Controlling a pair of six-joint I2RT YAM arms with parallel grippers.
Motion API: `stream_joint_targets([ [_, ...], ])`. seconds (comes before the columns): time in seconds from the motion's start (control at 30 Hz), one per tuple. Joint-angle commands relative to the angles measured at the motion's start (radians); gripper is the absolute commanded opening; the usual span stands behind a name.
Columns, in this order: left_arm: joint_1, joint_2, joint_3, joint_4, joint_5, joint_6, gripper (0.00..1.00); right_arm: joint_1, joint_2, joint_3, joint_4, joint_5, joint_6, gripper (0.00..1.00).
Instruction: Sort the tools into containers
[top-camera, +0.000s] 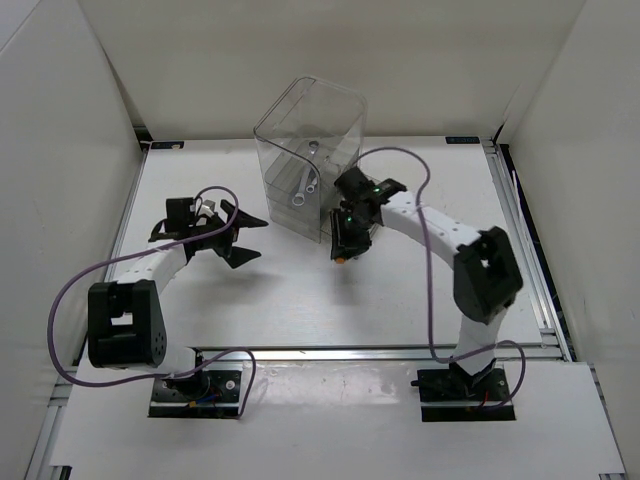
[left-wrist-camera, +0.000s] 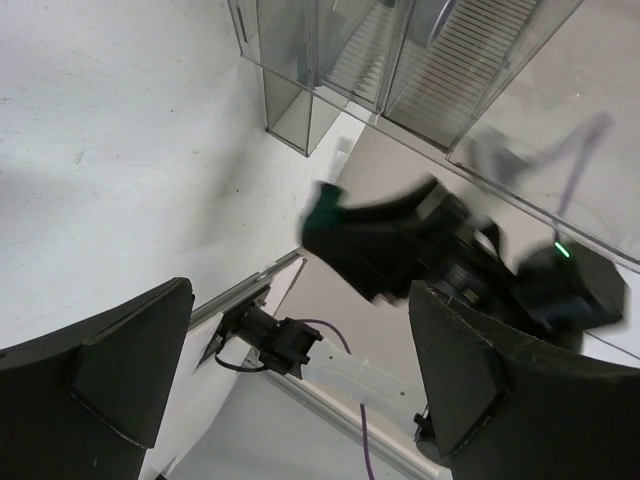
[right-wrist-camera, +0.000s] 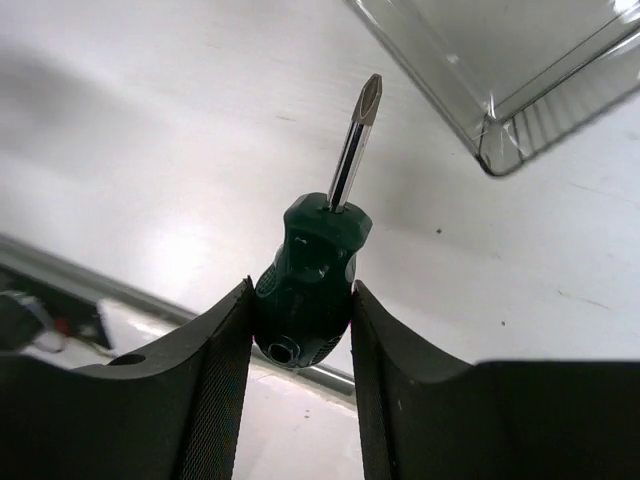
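Observation:
My right gripper will next move outward over the clear bottom of the organiser's low tray and let go of the screwdriver's handle there, because the tray is open beyond the screwdriver's tip.
My right gripper (right-wrist-camera: 300, 300) is shut on the dark green handle of a stubby screwdriver (right-wrist-camera: 308, 275), whose silver shaft (right-wrist-camera: 354, 145) points up toward a corner of the clear organiser (right-wrist-camera: 520, 80). In the top view the right gripper (top-camera: 345, 238) hangs just in front of the organiser (top-camera: 312, 120). Two silver wrenches (top-camera: 305, 185) lie inside it. My left gripper (top-camera: 250, 240) is open and empty, to the left of the organiser. In the left wrist view its fingers (left-wrist-camera: 130, 365) frame the blurred right gripper (left-wrist-camera: 400, 240) and the organiser's drawers (left-wrist-camera: 400, 60). The pliers and a second screwdriver are out of sight.
White walls enclose the table (top-camera: 250, 300) on three sides. An aluminium rail (top-camera: 380, 352) runs along the near edge by the arm bases. Purple cables (top-camera: 425, 190) loop over both arms.

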Motion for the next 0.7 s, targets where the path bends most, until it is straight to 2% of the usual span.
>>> stream_joint_targets([
  [0.0, 0.0, 0.011, 0.022, 0.038, 0.021, -0.015, 0.99, -0.038, -0.142, 0.051, 0.019, 0.078, 0.003, 0.0],
  [0.13, 0.008, 0.026, 0.021, 0.051, 0.021, -0.027, 0.99, -0.112, -0.072, 0.138, 0.007, 0.066, 0.012, 0.0],
  [0.23, 0.0, 0.032, 0.02, 0.06, 0.024, -0.032, 0.99, -0.173, 0.048, 0.221, -0.006, -0.018, -0.003, 0.02],
  [0.33, 0.0, 0.042, 0.027, 0.069, 0.022, -0.044, 0.99, -0.198, 0.164, 0.309, -0.013, -0.032, -0.019, 0.04],
  [0.43, 0.0, 0.057, 0.048, 0.075, 0.021, -0.043, 0.99, -0.219, 0.263, 0.402, -0.024, -0.029, -0.031, 0.13],
  [0.47, 0.0, 0.055, 0.059, 0.078, 0.021, -0.043, 0.99, -0.222, 0.299, 0.439, -0.03, -0.026, -0.037, 0.19],
  [0.5, 0.0, 0.057, 0.06, 0.081, 0.018, -0.043, 0.99, -0.229, 0.309, 0.454, -0.033, -0.029, -0.037, 0.23],
  [0.53, 0.003, 0.057, 0.06, 0.087, 0.018, -0.043, 0.99, -0.232, 0.318, 0.464, -0.03, -0.033, -0.04, 0.32],
  [0.67, 0.0, 0.06, 0.037, 0.143, 0.03, -0.069, 0.99, -0.245, 0.33, 0.501, -0.03, -0.035, -0.053, 0.49],
])
